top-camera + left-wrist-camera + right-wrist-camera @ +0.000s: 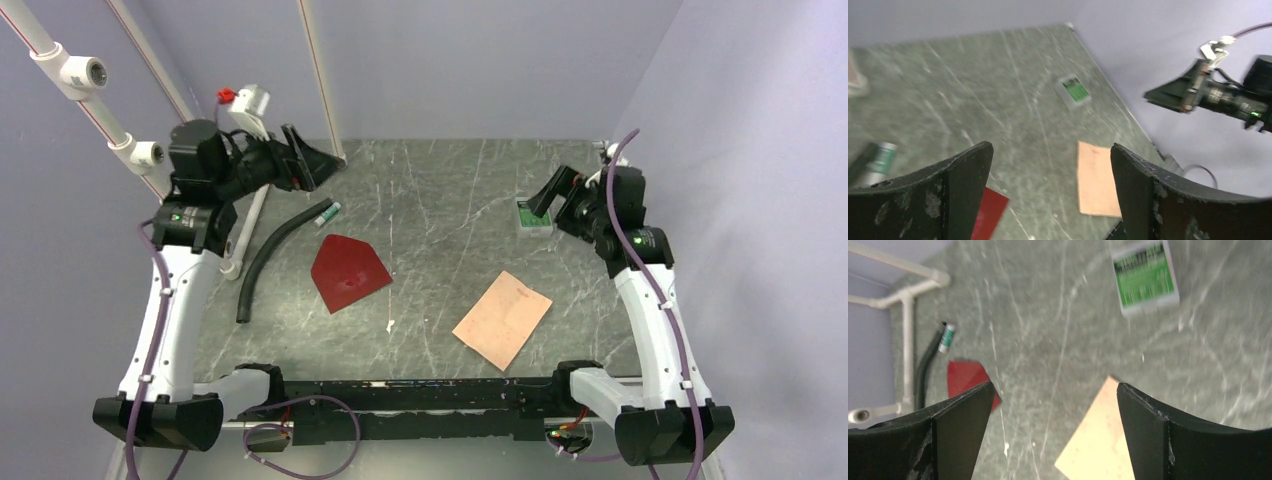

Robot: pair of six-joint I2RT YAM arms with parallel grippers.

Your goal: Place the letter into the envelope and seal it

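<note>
The letter is still lying flat outside the envelope (350, 272), so the robot should next move its right gripper back and down onto the letter's edge away from the envelope (536, 320) and close it.
The dark red envelope (350, 272) lies flat left of the table's middle, its pointed flap spread open. The tan-pink letter (503, 318) lies flat to the right, nearer the front edge and well apart from the envelope. My left gripper (310, 160) hovers raised at the back left, open and holding nothing. In its wrist view the left gripper (1052, 147) frames the letter (1095, 180) and a corner of the envelope (990, 215). My right gripper (545, 205) hangs at the back right, open and holding nothing. The right gripper (1055, 386) looks down on the letter (1098, 445) and the envelope (965, 377).
A small white-and-green box (533, 217) sits under the right gripper. A black hose (275, 255) and a small green-white tube (327, 211) lie left of the envelope. White pipes (245, 225) stand at the left edge. Walls close in the back and sides.
</note>
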